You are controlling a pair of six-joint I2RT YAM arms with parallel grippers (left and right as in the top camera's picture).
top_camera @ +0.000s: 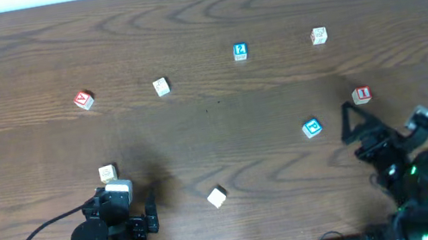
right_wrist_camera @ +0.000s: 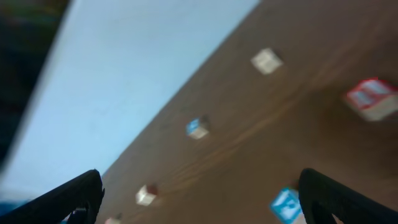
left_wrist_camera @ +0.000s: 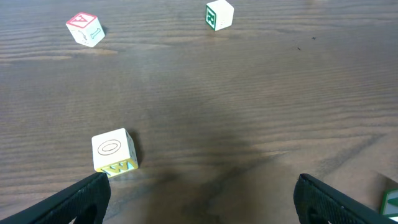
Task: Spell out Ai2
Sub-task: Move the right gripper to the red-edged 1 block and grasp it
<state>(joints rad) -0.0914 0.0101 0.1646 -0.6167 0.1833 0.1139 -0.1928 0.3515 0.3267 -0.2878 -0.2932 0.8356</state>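
Next, my right gripper moves outward and tilts downward onto the red-edged block, since that block lies outward of its open fingers and below them.
The red A block lies at the far left and also shows in the left wrist view. The blue 2 block lies far centre and shows blurred in the right wrist view. A red block with a 1- or I-like mark lies at the right and also shows in the right wrist view. My left gripper is open and empty, just in front and to the right of a white O block. My right gripper is open and empty, between the red block and a blue block.
Other white blocks lie on the wooden table: one with a green letter, one at far right, and one near the front centre. The right wrist view is tilted and blurred.
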